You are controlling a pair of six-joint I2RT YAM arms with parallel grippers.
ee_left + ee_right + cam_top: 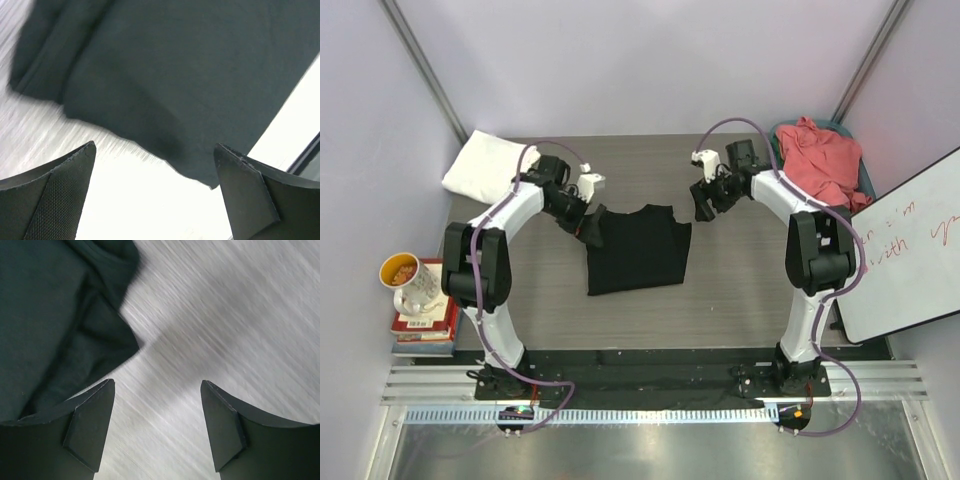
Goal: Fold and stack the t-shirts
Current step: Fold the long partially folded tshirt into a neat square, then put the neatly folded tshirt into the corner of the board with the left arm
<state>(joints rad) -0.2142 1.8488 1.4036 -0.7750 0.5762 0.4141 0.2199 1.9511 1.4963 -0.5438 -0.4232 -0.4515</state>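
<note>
The left gripper next needs to move down and turn so that it is astride the black t-shirt's mug-side edge [591, 253] [97, 124], because mostly bare table shows between its open fingers.
A black t-shirt [638, 248] lies partly folded in the middle of the table, print hidden. My left gripper [582, 228] hovers at its upper-left corner, open with nothing between the fingers; in the left wrist view the black t-shirt [165, 75] fills the top and a corner of it reaches down toward the gap between the jaws [155, 146]. My right gripper [703, 205] stands open just off the shirt's upper-right corner; the right wrist view shows the black t-shirt [50, 315] to the left of its empty jaws [157, 383]. A folded white t-shirt rests at the back left. A coral-pink t-shirt [820, 160] is crumpled at the back right.
The coral-pink shirt sits in a teal bin [865, 172]. A whiteboard [910, 250] leans at the right edge. At the left, a mug [408, 280] stands on stacked books [425, 325]. Grey wood-grain table [740, 290] shows around the black shirt.
</note>
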